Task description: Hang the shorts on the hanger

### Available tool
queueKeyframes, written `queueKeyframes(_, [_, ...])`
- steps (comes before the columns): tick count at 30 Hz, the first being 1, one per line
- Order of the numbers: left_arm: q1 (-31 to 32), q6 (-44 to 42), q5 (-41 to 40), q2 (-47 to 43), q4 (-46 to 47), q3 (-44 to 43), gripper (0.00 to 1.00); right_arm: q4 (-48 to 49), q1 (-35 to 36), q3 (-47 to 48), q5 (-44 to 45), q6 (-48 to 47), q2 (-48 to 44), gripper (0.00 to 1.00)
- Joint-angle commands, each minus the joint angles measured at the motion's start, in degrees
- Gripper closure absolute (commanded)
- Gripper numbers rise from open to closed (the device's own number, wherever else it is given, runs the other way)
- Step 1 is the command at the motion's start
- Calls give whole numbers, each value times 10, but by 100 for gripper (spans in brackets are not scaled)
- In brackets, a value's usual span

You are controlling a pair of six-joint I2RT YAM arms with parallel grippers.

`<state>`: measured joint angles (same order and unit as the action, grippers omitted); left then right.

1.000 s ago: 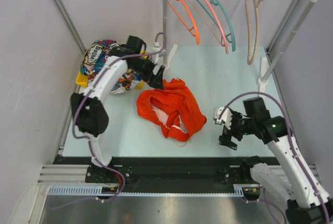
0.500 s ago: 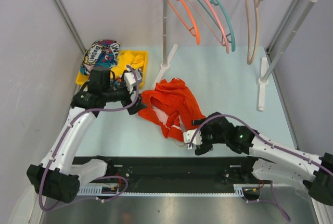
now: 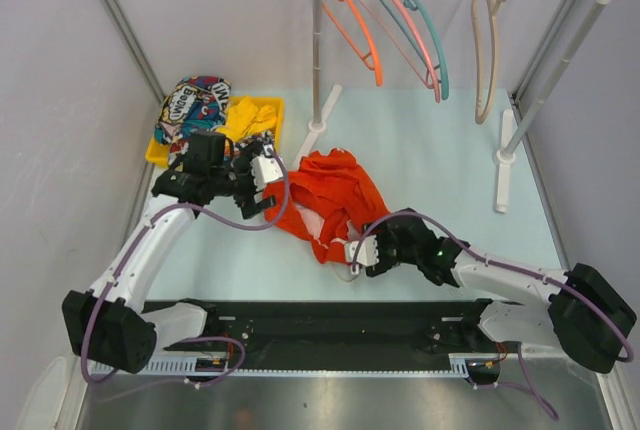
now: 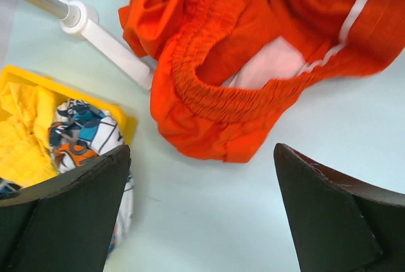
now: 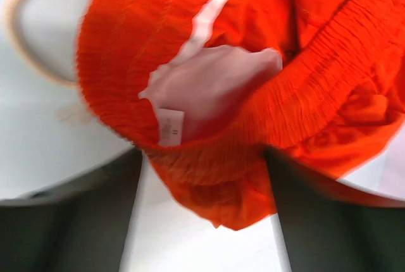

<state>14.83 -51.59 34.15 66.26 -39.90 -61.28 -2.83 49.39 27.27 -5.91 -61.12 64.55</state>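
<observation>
Next I need to move my left gripper to the right in the top view, onto the waistband's bend nearest the bin, because only bare table lies between its open fingers.
The orange-red shorts (image 3: 335, 195) lie crumpled mid-table, waistband gaping toward the front. In the left wrist view the shorts (image 4: 253, 63) fill the top, with the white lining showing inside the waistband. My left gripper (image 3: 266, 198) is open at their left edge; the gripper (image 4: 201, 177) has only bare table between its fingers. My right gripper (image 3: 357, 254) is at the shorts' near edge. In its wrist view the gripper (image 5: 205, 202) is open, and the waistband of the shorts (image 5: 253, 95) droops between its fingers. The beige hanger (image 3: 487, 50) hangs at the right end of the rail.
A yellow bin (image 3: 270, 107) at the back left holds a comic-print garment (image 3: 195, 100) and a yellow one (image 3: 245, 118). The rack's pole (image 3: 317, 50) and foot (image 4: 107, 41) stand just behind the shorts. Orange (image 3: 355, 30), pink (image 3: 405, 25) and teal (image 3: 432, 35) hangers hang on the rail.
My left arm swung from beside the rack pole down to the shorts' left edge. My right arm reached left to their near edge, its jaws narrowing a little around the waistband.
</observation>
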Motion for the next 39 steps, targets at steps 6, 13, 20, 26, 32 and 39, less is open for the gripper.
queueKeyframes(6, [44, -200, -72, 107, 31, -33, 0, -11, -18, 74, -38, 10, 5, 88])
queueKeyframes(13, [96, -249, -102, 177, 42, -43, 0, -67, -29, 78, -37, 21, -58, 100])
queueKeyframes(20, [113, -244, -113, 194, -6, -74, 47, -115, -52, 98, -13, 47, -108, 100])
queueKeyframes(26, [71, -154, -50, 117, -62, -132, 100, -178, -141, 194, -19, 113, -152, 100])
queueKeyframes(32, [41, -57, 51, 28, -96, -240, 100, -225, -211, 349, -44, 193, -152, 100])
queueKeyframes(39, [40, 22, 64, 20, -131, -378, 100, -292, -215, 516, -51, 215, -133, 100])
